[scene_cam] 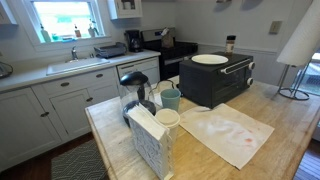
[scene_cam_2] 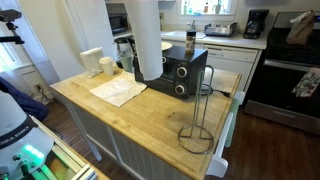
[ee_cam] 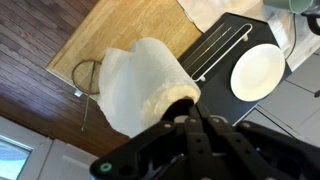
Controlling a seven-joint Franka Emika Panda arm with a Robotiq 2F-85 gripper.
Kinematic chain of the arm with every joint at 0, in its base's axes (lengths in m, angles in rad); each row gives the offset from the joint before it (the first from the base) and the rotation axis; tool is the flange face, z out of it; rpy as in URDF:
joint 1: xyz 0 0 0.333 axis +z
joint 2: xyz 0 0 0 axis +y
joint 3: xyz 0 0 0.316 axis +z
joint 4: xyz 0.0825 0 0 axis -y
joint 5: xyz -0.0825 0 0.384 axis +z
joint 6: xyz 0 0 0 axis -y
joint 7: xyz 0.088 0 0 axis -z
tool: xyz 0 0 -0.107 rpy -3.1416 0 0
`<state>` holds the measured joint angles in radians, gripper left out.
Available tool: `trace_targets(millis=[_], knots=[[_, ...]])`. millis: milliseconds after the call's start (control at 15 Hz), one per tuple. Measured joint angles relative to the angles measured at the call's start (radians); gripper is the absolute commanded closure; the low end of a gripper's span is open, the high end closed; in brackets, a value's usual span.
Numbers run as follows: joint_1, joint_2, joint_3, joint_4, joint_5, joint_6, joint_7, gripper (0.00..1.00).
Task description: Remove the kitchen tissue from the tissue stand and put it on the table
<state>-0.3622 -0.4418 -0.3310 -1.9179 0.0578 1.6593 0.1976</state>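
Observation:
I should lower my gripper next to set the roll on the bare tabletop beside the toaster oven and release the roll's end, since it hangs in the air.
The kitchen tissue roll (ee_cam: 140, 80) is white and thick. It hangs in the air above the wooden table in both exterior views (scene_cam_2: 148, 40) (scene_cam: 302, 35). My gripper (ee_cam: 178, 104) is shut on the roll's end, with its fingers at the cardboard core; it shows only in the wrist view. The wire tissue stand (scene_cam_2: 197, 120) stands bare near the table's edge, apart from the roll. It also shows below the roll in an exterior view (scene_cam: 292, 90) and beside the roll in the wrist view (ee_cam: 86, 74).
A black toaster oven (scene_cam_2: 175, 72) (scene_cam: 215, 80) with a white plate (ee_cam: 257, 70) on top stands on the table (scene_cam_2: 150, 125). A white cloth (scene_cam: 228, 132), cups (scene_cam: 170, 98), a black kettle (scene_cam: 134, 84) and a patterned box (scene_cam: 150, 145) are at one end.

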Motion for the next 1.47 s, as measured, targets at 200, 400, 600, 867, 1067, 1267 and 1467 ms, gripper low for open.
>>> trace_targets(millis=[200, 400, 600, 867, 1067, 1267, 1467], knots=[[0.004, 0.04, 0.025, -0.064, -0.027, 0.04, -0.001, 0.99], [0.013, 0.072, 0.041, -0.152, -0.054, 0.156, -0.012, 0.99], [0.019, 0.087, 0.049, -0.256, -0.063, 0.284, -0.021, 0.99], [0.025, 0.094, 0.053, -0.379, -0.062, 0.389, -0.022, 0.99], [0.025, 0.094, 0.055, -0.438, -0.062, 0.437, -0.021, 0.99], [0.025, 0.091, 0.057, -0.46, -0.061, 0.46, -0.021, 0.65], [0.025, 0.09, 0.055, -0.465, -0.06, 0.462, -0.021, 0.43]])
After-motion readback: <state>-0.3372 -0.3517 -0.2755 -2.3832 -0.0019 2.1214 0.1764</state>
